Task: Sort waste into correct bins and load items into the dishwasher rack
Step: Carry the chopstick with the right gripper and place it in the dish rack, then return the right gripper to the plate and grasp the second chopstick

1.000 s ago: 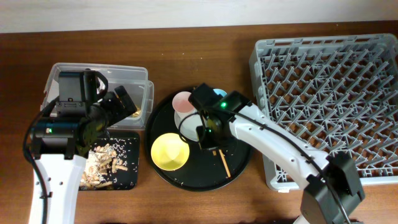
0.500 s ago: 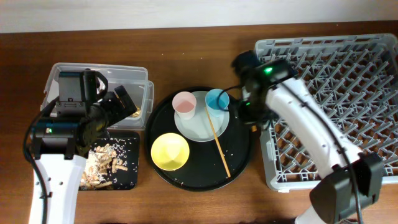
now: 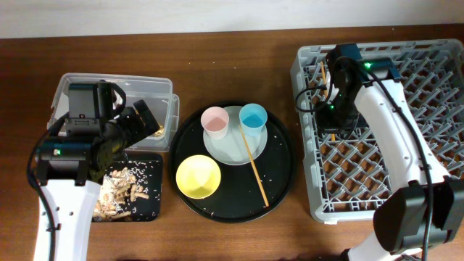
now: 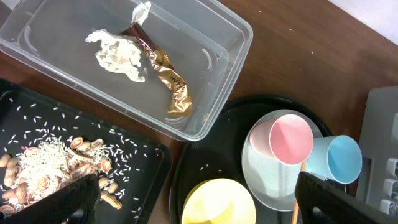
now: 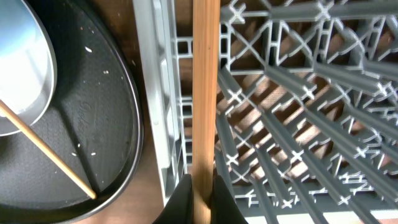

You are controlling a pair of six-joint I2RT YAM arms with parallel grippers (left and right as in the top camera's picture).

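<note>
Next, my right gripper comes down onto the rack's edge row beside the tray and releases the chopstick there, since the stick already lines up lengthwise along that row.
My right gripper [image 3: 330, 129] [image 5: 200, 193] is shut on one wooden chopstick [image 5: 205, 93] and holds it over the left edge of the grey dishwasher rack [image 3: 384, 123]. The other chopstick [image 3: 254, 171] lies across the grey-white plate [image 3: 228, 148] on the round black tray. The pink cup [image 3: 214, 121] and blue cup [image 3: 253, 117] stand on the plate. The yellow bowl [image 3: 198, 176] sits beside it. My left gripper [image 4: 193, 199] is open above the clear tub. The white tissue [image 4: 118, 56] and gold wrapper [image 4: 168, 81] lie in the clear tub [image 4: 205, 118]. Food scraps [image 4: 50, 174] lie in the black tray [image 3: 152, 203].
The round black tray [image 3: 279, 181] sits between the clear tub and the rack, with a few white grains on it. The wooden table [image 3: 239, 51] shows at the back and front.
My right arm has lifted one chopstick off the round tray and carried it right, to the rack's left edge. The left arm has not moved.
</note>
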